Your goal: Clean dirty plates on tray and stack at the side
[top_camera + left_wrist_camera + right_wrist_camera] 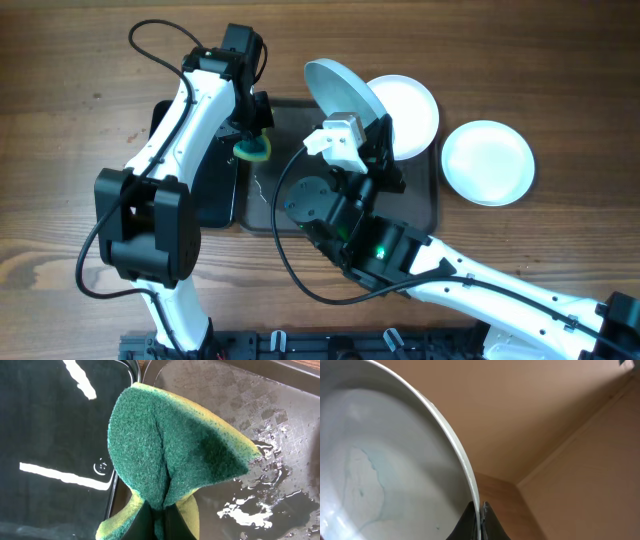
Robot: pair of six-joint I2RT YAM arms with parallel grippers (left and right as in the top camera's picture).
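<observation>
Next, my right gripper carries the plate past the tray and down onto the table's white plate, since that one already lies at the side.
My right gripper (pixel 382 128) is shut on the rim of a white plate (pixel 343 92) and holds it tilted up on edge above the dark grey tray (pixel 420 205). In the right wrist view the jaws (pixel 481 510) pinch the rim, and the plate's face (pixel 380 470) carries a faint bluish wet film. A second white plate (pixel 410 112) lies on the tray's far right end. A third white plate (pixel 488 162) lies on the table to the right of the tray. My left gripper (pixel 250 140) is shut on a folded green and yellow sponge (pixel 175 450) over the tray's left edge.
A smaller glossy black tray (pixel 215 190) lies against the grey tray's left side, also in the left wrist view (pixel 50 435). The grey tray's floor (pixel 280 420) is wet with puddles. Bare wooden table surrounds the trays.
</observation>
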